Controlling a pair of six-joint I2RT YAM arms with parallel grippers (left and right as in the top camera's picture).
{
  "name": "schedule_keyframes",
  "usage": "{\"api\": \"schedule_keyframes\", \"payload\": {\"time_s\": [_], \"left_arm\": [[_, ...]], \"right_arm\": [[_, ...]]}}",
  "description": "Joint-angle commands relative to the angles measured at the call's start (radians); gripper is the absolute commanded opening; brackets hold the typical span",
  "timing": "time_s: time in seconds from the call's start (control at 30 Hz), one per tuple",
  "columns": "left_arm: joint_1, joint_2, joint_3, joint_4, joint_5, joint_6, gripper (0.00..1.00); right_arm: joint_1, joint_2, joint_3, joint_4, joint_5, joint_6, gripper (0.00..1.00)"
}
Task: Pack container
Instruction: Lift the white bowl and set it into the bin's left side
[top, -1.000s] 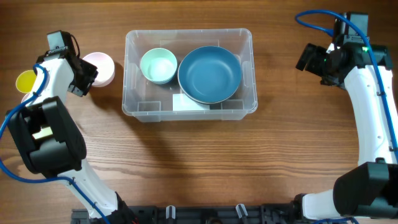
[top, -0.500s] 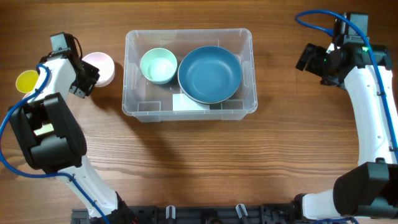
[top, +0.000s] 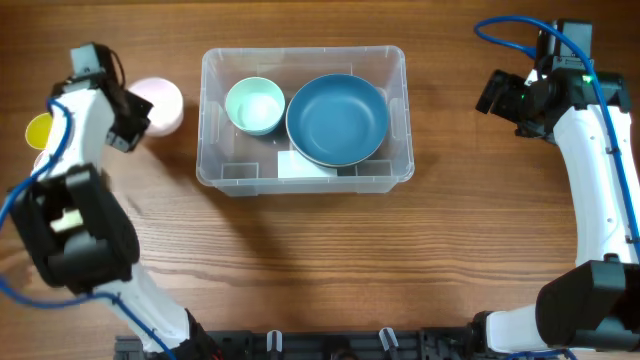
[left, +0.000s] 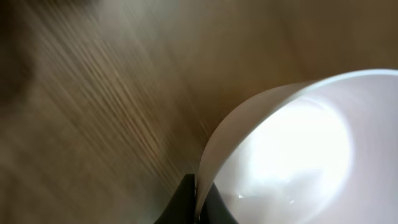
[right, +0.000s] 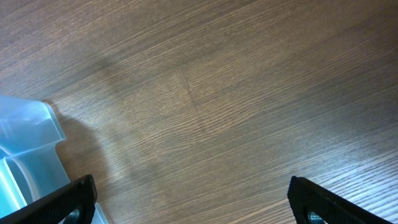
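My left gripper next has to lift the pink bowl over the container's side, down onto the mint bowl (top: 254, 105), empty inside.
The clear container (top: 305, 52) stands at the table's middle, holding a mint bowl (top: 254, 105), a large blue bowl (top: 337, 120) and a white label (top: 305, 165) on its floor. Left of it is a pale pink bowl (top: 162, 100). My left gripper (top: 140, 120) is at that bowl's left rim. In the left wrist view the gripper (left: 200, 200) is shut on the thin rim of the pink bowl (left: 292, 149), one finger inside and one outside. My right gripper (top: 494, 95) hovers right of the container, open over bare wood (right: 196, 208).
A yellow round object (top: 38, 130) lies at the far left, partly hidden behind my left arm. A corner of the container (right: 28, 155) shows at the left edge of the right wrist view. The tabletop is brown wood.
My left gripper has closed onto the pink bowl's rim, and the bowl has shifted slightly up and to the left. The right arm has not moved.
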Motion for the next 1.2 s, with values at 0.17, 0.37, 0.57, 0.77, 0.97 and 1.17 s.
{"api": "schedule_keyframes", "payload": {"time_s": [0.17, 0.37, 0.57, 0.77, 0.97, 1.17], "left_arm": [[-0.091, -0.494, 0.079, -0.011, 0.009, 0.057, 0.04], [-0.321, -0.609, 0.079, -0.019, 0.008, 0.085, 0.04], [-0.515, -0.478, 0.079, -0.038, -0.075, 0.107, 0.04], [-0.558, -0.265, 0.079, -0.042, -0.111, 0.103, 0.04], [-0.547, -0.181, 0.079, -0.084, -0.149, 0.103, 0.04], [-0.538, -0.126, 0.079, -0.119, -0.149, -0.007, 0.04]], "right_arm": [[0.002, -0.018, 0.005, 0.002, 0.013, 0.005, 1.00], [0.002, -0.018, 0.005, 0.002, 0.013, 0.005, 1.00], [0.002, -0.018, 0.005, 0.002, 0.013, 0.005, 1.00], [0.002, -0.018, 0.005, 0.002, 0.013, 0.005, 0.99], [0.002, -0.018, 0.005, 0.002, 0.013, 0.005, 0.99], [0.002, -0.018, 0.005, 0.002, 0.013, 0.005, 1.00]]}}
